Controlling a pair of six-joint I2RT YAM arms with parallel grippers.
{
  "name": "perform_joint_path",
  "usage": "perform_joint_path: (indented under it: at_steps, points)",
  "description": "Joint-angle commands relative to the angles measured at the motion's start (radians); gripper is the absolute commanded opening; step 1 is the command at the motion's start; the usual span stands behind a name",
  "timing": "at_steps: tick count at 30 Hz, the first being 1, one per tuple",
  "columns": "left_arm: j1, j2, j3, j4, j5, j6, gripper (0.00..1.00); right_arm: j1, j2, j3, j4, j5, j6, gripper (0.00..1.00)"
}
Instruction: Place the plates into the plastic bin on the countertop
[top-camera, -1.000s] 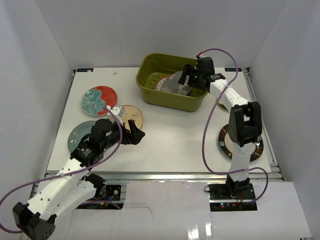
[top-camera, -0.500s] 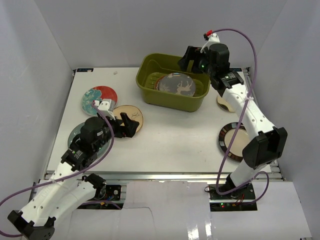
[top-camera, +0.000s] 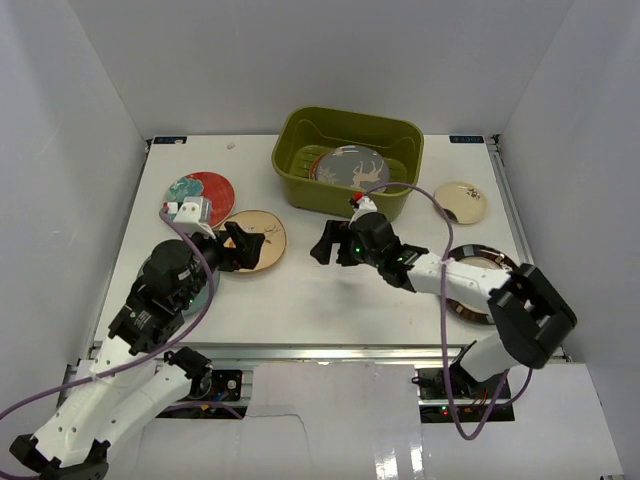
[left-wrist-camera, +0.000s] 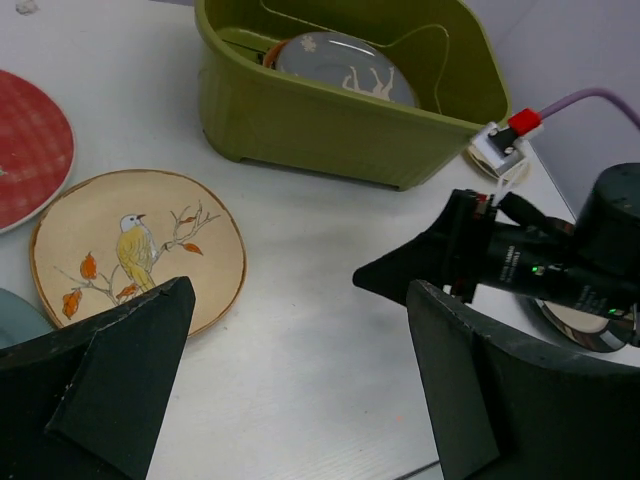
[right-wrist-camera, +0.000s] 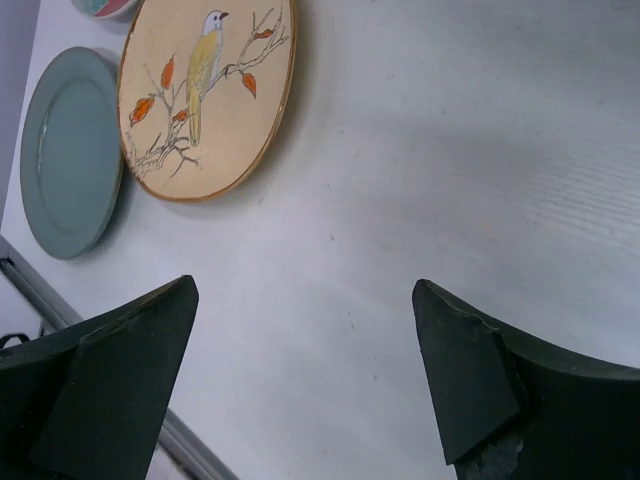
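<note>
The tan plate's rim faces my right gripper across bare tabletop. My right gripper moves down and to the left in the top view onto that rim next.
The olive plastic bin (top-camera: 392, 205) stands at the back of the white countertop (top-camera: 330, 300) with the grey deer plate (top-camera: 351, 168) lying inside on another plate. A red-and-teal plate (top-camera: 198, 196), a tan bird plate (top-camera: 258, 238) and a blue-grey plate (right-wrist-camera: 70, 150) lie at the left. My left gripper (top-camera: 243, 250) hovers open at the tan plate's near edge. My right gripper (top-camera: 325, 248) hangs open and empty low over the middle of the table, pointing left at the tan plate (right-wrist-camera: 205, 95). A small cream plate (top-camera: 462, 200) and a dark-rimmed plate (top-camera: 490, 262) sit at the right.
White walls close in the table on three sides. The metal front rail (right-wrist-camera: 60, 300) runs along the near edge. In the left wrist view my right gripper (left-wrist-camera: 420, 270) sits just beyond the left gripper (left-wrist-camera: 300, 380), between the tan plate (left-wrist-camera: 135, 250) and the dark-rimmed plate.
The right arm has come away from the bin and swung down to the table's middle, open, leaving the deer plate in the bin. The left gripper has shifted back over the tan plate's edge.
</note>
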Motion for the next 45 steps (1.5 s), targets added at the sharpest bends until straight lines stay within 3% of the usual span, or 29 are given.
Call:
perform_joint_path:
  at_steps: [1, 5, 10, 16, 18, 19, 20, 22, 23, 27, 32, 37, 41, 45]
  points:
    - [-0.003, -0.046, -0.03, 0.015, -0.069, 0.023, 0.98, 0.026, 0.119, 0.032, 0.307, -0.005, 0.182, 0.95]
    - [-0.003, -0.09, -0.104, 0.029, -0.106, 0.026, 0.98, 0.062, 0.346, 0.16, 0.338, -0.061, 0.227, 0.95]
    - [-0.003, -0.104, -0.162, 0.049, -0.109, 0.036, 0.98, 0.068, 0.52, 0.294, 0.365, -0.047, 0.331, 0.78]
    - [-0.003, -0.081, -0.168, 0.066, -0.072, 0.062, 0.98, 0.071, 0.689, 0.402, 0.361, -0.004, 0.431, 0.67]
    - [-0.004, -0.086, -0.171, 0.069, -0.066, 0.062, 0.98, 0.068, 0.723, 0.416, 0.361, 0.005, 0.452, 0.56]
    - [-0.004, -0.089, -0.173, 0.069, -0.069, 0.062, 0.98, 0.068, 0.729, 0.414, 0.37, 0.016, 0.465, 0.39]
    - [-0.003, -0.093, -0.173, 0.069, -0.072, 0.062, 0.98, 0.068, 0.733, 0.396, 0.375, 0.019, 0.474, 0.32]
    - [-0.003, -0.099, -0.175, 0.069, -0.08, 0.062, 0.98, 0.068, 0.697, 0.349, 0.426, 0.041, 0.491, 0.1]
    - [-0.003, -0.102, -0.175, 0.07, -0.082, 0.06, 0.98, 0.07, 0.674, 0.279, 0.448, 0.051, 0.491, 0.08]
    - [-0.003, -0.107, -0.175, 0.072, -0.085, 0.062, 0.98, 0.071, 0.499, 0.072, 0.516, 0.088, 0.459, 0.08]
    - [-0.003, -0.113, -0.173, 0.07, -0.109, 0.059, 0.98, 0.073, 0.131, -0.125, 0.481, 0.073, 0.303, 0.08]
    - [0.0, -0.107, -0.175, 0.07, -0.126, 0.051, 0.98, 0.044, -0.179, 0.06, 0.19, 0.146, 0.051, 0.08]
    - [0.005, -0.092, -0.174, 0.07, -0.122, 0.051, 0.98, -0.103, -0.202, 0.245, 0.074, 0.095, -0.032, 0.08]
    - [0.005, -0.084, -0.176, 0.07, -0.122, 0.053, 0.98, -0.272, -0.102, 0.397, 0.034, -0.014, -0.031, 0.08]
